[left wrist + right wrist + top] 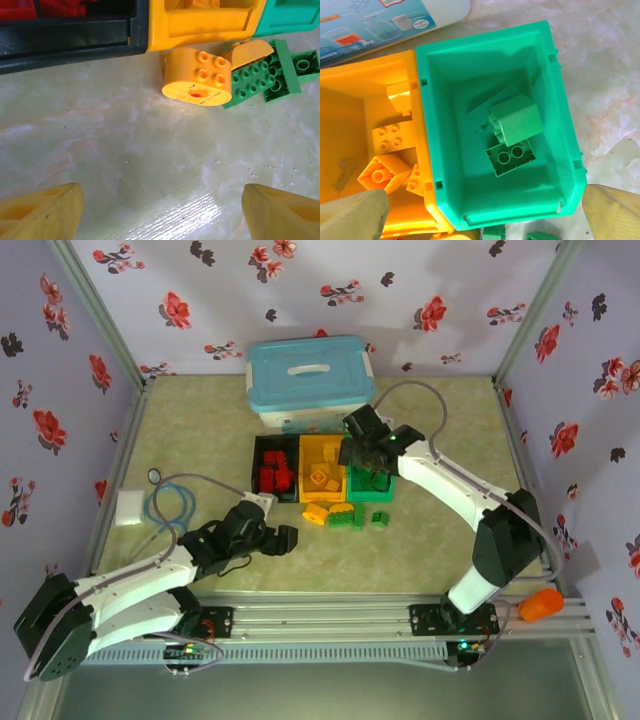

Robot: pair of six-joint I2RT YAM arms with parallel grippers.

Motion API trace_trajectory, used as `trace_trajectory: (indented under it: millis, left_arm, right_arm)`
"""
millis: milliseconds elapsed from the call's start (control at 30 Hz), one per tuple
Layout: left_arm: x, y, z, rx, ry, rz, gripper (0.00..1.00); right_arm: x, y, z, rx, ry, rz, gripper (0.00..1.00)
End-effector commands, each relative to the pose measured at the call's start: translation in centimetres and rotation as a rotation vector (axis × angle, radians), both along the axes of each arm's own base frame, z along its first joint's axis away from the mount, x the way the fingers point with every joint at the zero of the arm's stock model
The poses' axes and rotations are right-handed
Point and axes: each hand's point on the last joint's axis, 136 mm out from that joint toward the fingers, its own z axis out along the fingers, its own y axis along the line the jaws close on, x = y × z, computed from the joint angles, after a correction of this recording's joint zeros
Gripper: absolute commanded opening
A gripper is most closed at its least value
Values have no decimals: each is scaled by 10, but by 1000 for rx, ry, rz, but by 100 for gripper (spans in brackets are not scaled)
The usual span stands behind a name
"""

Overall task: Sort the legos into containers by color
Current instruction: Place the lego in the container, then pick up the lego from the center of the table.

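Observation:
My left gripper needs to reach outward and lower to the rounded yellow brick next, then close its open fingers on the curved ends of the brick.
Three containers stand in a row: a black bin (262,452) with red legos (274,476), an orange-yellow bin (322,452) with yellow bricks (390,137), and a green bin (372,492) with two green bricks (516,120). Loose legos lie just in front: a rounded yellow brick (197,77), another yellow one (342,509) and several green ones (255,80). My right gripper (485,220) hovers open above the green bin (435,125), nothing between its fingers. My left gripper (162,215) is open over bare table, short of the rounded yellow brick, and in the top view it (268,527) lies left of the loose pile.
A white box with a light-blue lid (310,375) stands right behind the bins. A white pad (133,508) and a blue cable loop (170,505) lie at the left. An orange object (540,605) sits by the right arm's base. Flowered walls close in three sides.

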Motion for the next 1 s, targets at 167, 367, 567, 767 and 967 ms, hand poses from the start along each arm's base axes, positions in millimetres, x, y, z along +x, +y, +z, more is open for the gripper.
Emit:
trace_trajectory:
  millis: [167, 367, 567, 767, 967]
  left_arm:
    - [19, -24, 0, 48, -33, -52, 86]
    - [33, -44, 1, 82, -42, -91, 87]
    - [43, -61, -9, 142, -11, -136, 87]
    - [51, -75, -21, 185, 30, -160, 85]
    - [59, -85, -28, 204, 42, -168, 84]
  right_arm:
    - [-39, -26, -1, 48, -27, -40, 99]
    - [-59, -37, -15, 82, -19, -56, 99]
    - [-75, -42, -29, 110, 3, -61, 99]
    - [-87, -48, -41, 128, 15, -70, 97]
    - [-97, -54, -47, 141, 19, -76, 95]
